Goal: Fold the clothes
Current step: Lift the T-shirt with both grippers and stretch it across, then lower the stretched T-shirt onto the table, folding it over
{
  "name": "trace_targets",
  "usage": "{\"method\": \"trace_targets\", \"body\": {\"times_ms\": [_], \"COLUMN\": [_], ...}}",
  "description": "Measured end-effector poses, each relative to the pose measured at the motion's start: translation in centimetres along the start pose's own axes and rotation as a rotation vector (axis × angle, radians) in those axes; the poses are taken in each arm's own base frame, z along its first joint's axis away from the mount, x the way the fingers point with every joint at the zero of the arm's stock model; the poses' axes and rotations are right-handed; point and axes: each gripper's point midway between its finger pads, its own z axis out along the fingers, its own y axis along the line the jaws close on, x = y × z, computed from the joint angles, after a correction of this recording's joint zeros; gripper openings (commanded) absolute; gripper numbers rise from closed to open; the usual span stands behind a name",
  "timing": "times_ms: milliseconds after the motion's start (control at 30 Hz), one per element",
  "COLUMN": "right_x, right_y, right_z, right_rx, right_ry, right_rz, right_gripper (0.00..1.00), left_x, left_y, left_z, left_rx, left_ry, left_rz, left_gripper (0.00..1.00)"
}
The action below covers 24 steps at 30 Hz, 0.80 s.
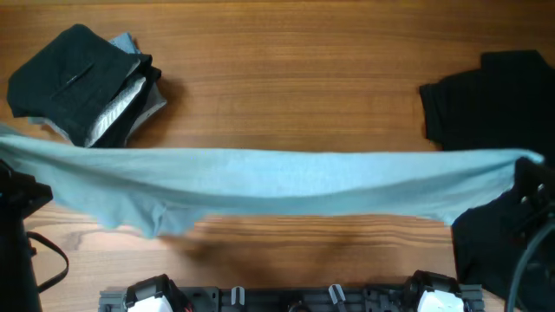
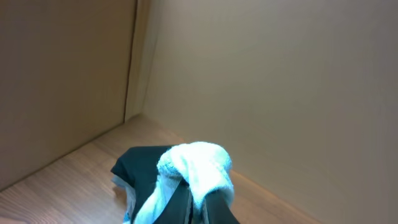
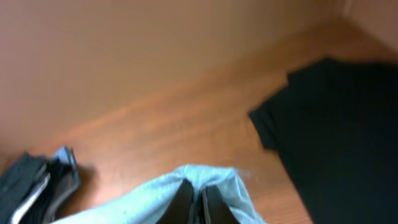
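The black T-shirt's sleeve edge (image 1: pixel 427 113) (image 3: pixel 259 126) is outward and below, so the robot's right gripper needs to move outward and down next and let go of the light blue shirt's corner over that edge.
The pale blue T-shirt (image 1: pixel 277 182) hangs stretched in a long band across the table, held up at both ends. My left gripper (image 1: pixel 9 156) is shut on its left end, seen bunched over the fingers in the left wrist view (image 2: pixel 199 171). My right gripper (image 1: pixel 531 166) is shut on its right end, draped over the fingers in the right wrist view (image 3: pixel 205 183). A black T-shirt (image 1: pixel 499 95) lies at the far right and shows in the right wrist view (image 3: pixel 342 124). A bundle of black and grey garments (image 1: pixel 87 82) sits at the back left.
Bare wooden table top (image 1: pixel 286 78) lies behind the stretched shirt. The arm bases (image 1: pixel 286 299) stand along the front edge. Beige walls (image 2: pixel 280 81) enclose the table. The bundle also shows in the right wrist view (image 3: pixel 37 186) and behind the shirt in the left wrist view (image 2: pixel 140 171).
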Motion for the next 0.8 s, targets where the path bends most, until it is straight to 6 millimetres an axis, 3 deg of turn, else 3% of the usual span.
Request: {"method": "trace_targets", "body": {"times_ms": [67, 167, 267, 400, 533, 600, 667, 700, 733, 767, 800], "right_x": [1.6, 2.1, 2.0, 1.8, 2.0, 2.3, 2.8, 3.1, 3.3, 4.1, 4.9], "right_y": [-0.9, -1.9, -3.1, -4.8, -6.2, -7.0, -7.9, -8.2, -8.6, -9.4, -10.0], "right_z": [0.5, 2.4, 5.8, 12.8, 19.1, 23.5, 27.2, 28.7, 30.7, 33.8, 35.8], "right_rx": [0.047, 0.102, 0.167, 0.245, 0.283, 0.292, 0.292, 0.293, 0.288, 0.287, 0.288], "right_ry": [0.086, 0.171, 0.263, 0.406, 0.495, 0.535, 0.566, 0.575, 0.58, 0.596, 0.612], "right_rz": [0.03, 0.057, 0.079, 0.104, 0.11, 0.103, 0.081, 0.081, 0.069, 0.055, 0.047], "right_gripper": [0.04, 0.05, 0.05, 0.05, 0.06, 0.16, 0.36, 0.58, 0.69, 0.73, 0.74], "left_x": [0.8, 2.2, 5.1, 11.9, 17.5, 21.6, 24.9, 26.3, 27.2, 27.9, 31.2], "left_y": [-0.6, -1.9, -4.0, -8.8, -13.7, -16.2, -17.4, -18.2, -18.7, -18.9, -19.4], "left_z": [0.9, 3.6, 8.4, 16.6, 22.0, 25.1, 27.1, 28.3, 29.1, 29.6, 31.8], "left_rx": [0.028, 0.078, 0.133, 0.225, 0.313, 0.339, 0.348, 0.358, 0.367, 0.367, 0.369], "left_ry": [0.046, 0.138, 0.283, 0.498, 0.574, 0.611, 0.639, 0.638, 0.632, 0.632, 0.646], "left_rz": [0.004, 0.008, 0.023, 0.081, 0.154, 0.199, 0.235, 0.25, 0.258, 0.258, 0.277], "left_gripper": [0.04, 0.04, 0.04, 0.04, 0.04, 0.06, 0.17, 0.3, 0.52, 0.63, 0.98]}}
